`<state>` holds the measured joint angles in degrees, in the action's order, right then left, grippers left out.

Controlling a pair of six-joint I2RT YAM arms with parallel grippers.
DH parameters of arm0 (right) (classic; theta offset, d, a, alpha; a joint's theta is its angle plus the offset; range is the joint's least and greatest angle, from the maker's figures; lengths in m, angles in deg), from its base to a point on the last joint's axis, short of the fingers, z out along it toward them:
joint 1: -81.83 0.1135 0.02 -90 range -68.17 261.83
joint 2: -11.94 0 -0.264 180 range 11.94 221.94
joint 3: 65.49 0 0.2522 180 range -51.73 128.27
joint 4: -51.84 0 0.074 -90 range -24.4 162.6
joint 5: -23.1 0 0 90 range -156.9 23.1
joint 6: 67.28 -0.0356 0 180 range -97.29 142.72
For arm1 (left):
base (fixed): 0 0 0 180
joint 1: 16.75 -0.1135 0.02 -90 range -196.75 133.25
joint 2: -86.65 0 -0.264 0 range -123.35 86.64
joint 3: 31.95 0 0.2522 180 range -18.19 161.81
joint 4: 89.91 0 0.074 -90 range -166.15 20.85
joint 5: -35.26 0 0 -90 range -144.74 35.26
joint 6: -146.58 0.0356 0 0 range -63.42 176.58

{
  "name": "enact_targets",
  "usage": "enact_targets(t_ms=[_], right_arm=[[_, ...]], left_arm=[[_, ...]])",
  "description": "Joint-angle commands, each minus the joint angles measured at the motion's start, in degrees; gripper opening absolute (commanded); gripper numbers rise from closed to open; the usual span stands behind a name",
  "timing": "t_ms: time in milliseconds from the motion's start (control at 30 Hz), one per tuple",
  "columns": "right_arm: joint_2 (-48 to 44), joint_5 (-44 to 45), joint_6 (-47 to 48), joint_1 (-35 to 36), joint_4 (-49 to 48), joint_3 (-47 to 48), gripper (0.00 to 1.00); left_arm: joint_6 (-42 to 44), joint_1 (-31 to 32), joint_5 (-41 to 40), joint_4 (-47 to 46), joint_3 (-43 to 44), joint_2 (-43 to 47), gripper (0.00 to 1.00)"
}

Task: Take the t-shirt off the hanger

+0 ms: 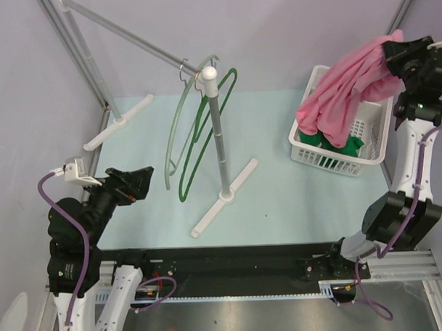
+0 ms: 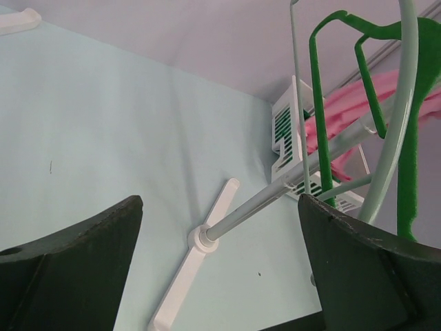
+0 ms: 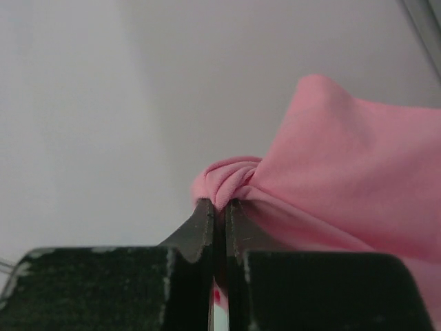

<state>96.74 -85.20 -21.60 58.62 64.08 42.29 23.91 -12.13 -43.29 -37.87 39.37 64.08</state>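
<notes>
My right gripper moves down and draws back into the white basket next, since the shirt's lower end droops over it while the shirt's bunched fold hangs high.
The pink t-shirt hangs from my right gripper, which is shut on a bunched fold of it above the white basket. The shirt's lower end droops into the basket. Two bare hangers, a dark green one and a pale green one, hang on the white stand; they also show in the left wrist view, the dark green hanger and the pale green hanger. My left gripper is open and empty, low at the left, apart from the hangers.
The stand's white foot lies across the mat's middle. The stand's other leg with a white foot stands at the back left. Green items lie in the basket under the shirt.
</notes>
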Motion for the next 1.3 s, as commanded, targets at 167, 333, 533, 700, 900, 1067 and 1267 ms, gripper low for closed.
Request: enact_targets(t_ms=[167, 333, 533, 700, 900, 1067, 1267], right_arm=[[14.3, 15.9, 11.4, 4.1, 30.4, 17.9, 0.0], [9.3, 35.6, 17.0, 8.8, 31.7, 8.1, 0.0], [13.0, 48.7, 13.8, 14.1, 33.4, 1.9, 0.0], [19.7, 51.8, 5.4, 13.4, 46.5, 2.1, 0.0], [18.0, 51.0, 8.1, 12.6, 44.1, -1.2, 0.11], [16.5, 49.9, 12.8, 14.1, 44.1, 4.1, 0.64], [14.5, 50.9, 15.5, 22.2, 47.5, 13.9, 0.99]], left_arm=[[-0.5, -0.3, 1.1, -0.2, 0.5, -0.1, 1.0], [-1.6, -0.3, 0.5, -1.5, -2.6, 0.3, 0.99], [-5.6, -0.3, -4.1, 1.3, -5.6, -2.0, 0.98], [-6.6, -0.3, -2.5, 0.7, -8.2, -2.9, 0.98], [-7.1, -0.4, -3.8, 1.1, -10.2, -2.8, 1.0], [-8.1, -0.3, -3.9, 0.6, -11.3, -3.5, 1.0], [-9.6, -0.3, -1.2, -3.5, -14.4, -4.4, 1.0]])
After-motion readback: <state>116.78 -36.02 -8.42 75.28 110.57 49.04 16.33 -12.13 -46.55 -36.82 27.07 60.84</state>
